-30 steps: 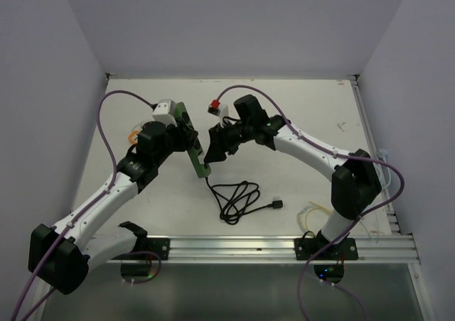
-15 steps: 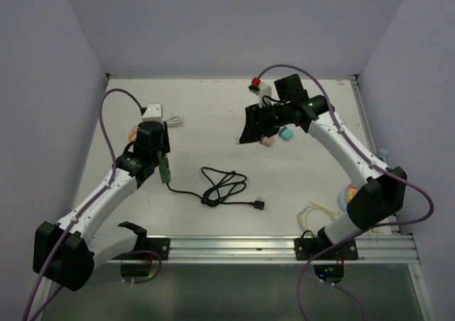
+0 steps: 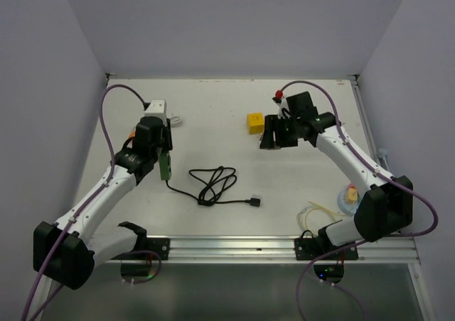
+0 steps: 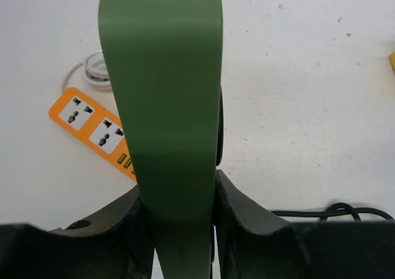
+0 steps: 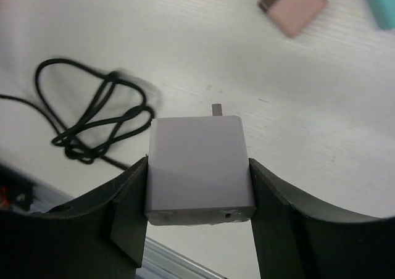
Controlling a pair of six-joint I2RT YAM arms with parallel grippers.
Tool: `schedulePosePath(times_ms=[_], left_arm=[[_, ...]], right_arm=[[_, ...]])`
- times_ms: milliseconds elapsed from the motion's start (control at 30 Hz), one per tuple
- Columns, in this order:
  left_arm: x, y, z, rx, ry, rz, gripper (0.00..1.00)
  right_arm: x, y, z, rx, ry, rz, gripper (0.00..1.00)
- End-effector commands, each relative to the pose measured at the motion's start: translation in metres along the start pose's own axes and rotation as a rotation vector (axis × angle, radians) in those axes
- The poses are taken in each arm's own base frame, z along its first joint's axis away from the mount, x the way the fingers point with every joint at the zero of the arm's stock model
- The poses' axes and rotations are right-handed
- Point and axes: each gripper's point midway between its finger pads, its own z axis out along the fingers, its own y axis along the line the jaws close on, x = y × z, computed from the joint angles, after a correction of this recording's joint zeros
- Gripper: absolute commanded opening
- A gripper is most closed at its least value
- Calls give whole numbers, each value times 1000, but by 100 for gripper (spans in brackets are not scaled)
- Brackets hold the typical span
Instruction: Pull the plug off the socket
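Observation:
The white plug (image 5: 199, 168), already clear of the green socket, will be released once my right gripper moves down to bare tabletop (image 5: 315, 69) beside the pink block below it.
My left gripper (image 3: 165, 161) is shut on a green socket strip (image 4: 163, 106), held upright between its fingers (image 4: 180, 186). A black cable (image 3: 212, 185) runs from the strip's lower end and lies coiled on the table. My right gripper (image 3: 273, 133) is far to the right of the strip. In the right wrist view it (image 5: 199, 168) is shut on a white block-shaped plug (image 5: 199, 168), with a metal prong (image 5: 217, 109) showing at the far end. The plug is clear of the green strip and held above the table.
An orange power strip (image 4: 97, 128) lies left of my left gripper, and a white cord coil (image 4: 92, 69) lies just behind and right of the gripper. A yellow cube (image 3: 254, 123) sits near my right gripper. Pink (image 5: 293, 4) and teal (image 5: 382, 4) blocks lie ahead of it. Loose items (image 3: 334, 204) lie front right.
One second ago both grippers met at the table's middle, the plug at the green strip. Now my right gripper has pulled back right with the plug, and my left has drawn the strip left.

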Motion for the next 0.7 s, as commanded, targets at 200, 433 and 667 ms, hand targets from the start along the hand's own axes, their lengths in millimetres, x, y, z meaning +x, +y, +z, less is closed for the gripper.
schedulePosePath(times_ms=[200,433,667], left_arm=[[-11,-51,2,235,12,-108,0],[11,-63,2,301,75,-130,0],[30,-63,8,300,127,-140,0]], right_arm=[[-9,-93,39,386,-220,226,0],[-16,-134,73,553,-267,256,5],[-27,-141,96,557,-298,261,46]])
